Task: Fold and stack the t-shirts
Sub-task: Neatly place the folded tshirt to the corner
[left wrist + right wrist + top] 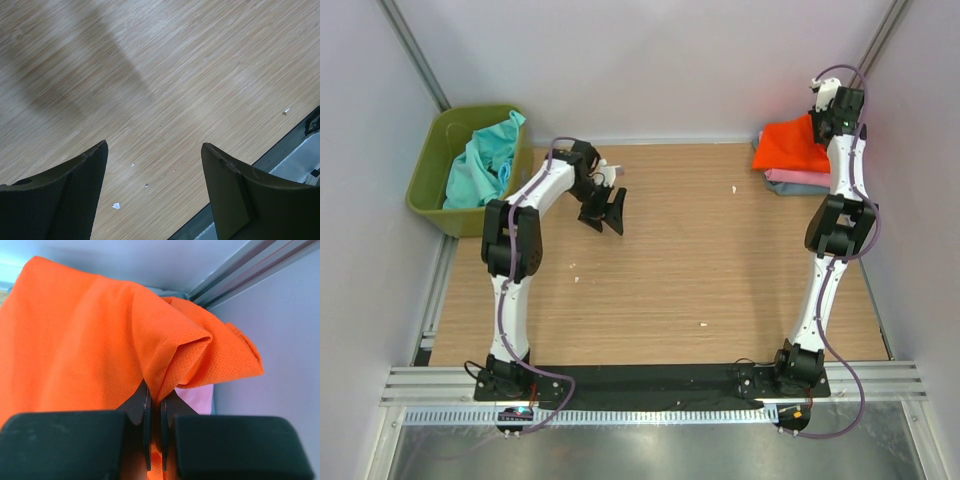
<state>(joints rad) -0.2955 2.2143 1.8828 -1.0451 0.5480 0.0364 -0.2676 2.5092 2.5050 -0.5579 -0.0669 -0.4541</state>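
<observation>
I will next lower my right gripper and move it away from the side to release over the stack, because the orange t-shirt's bunched fold sticks out past the pink t-shirt (800, 177) toward that side.
A bright orange t-shirt (790, 146) tops a stack at the table's far right corner, over a pink t-shirt (800, 177) and a grey-blue one (794, 188). My right gripper (155, 399) is shut on a bunched fold of the orange t-shirt (75, 350), lifting that fold near the back wall; pink cloth (197, 400) peeks out below it. Teal t-shirts (485, 165) lie crumpled in the bin at far left. My left gripper (604, 214) hovers open over bare wood in the left half of the table, nothing between its fingers (70, 195).
The olive-green bin (430, 165) stands at the far left corner. Metal frame rails (250, 270) and walls close in right behind the stack. Small white scraps (116, 205) dot the wooden table (700, 260). A black strip and the arm bases run along the near edge.
</observation>
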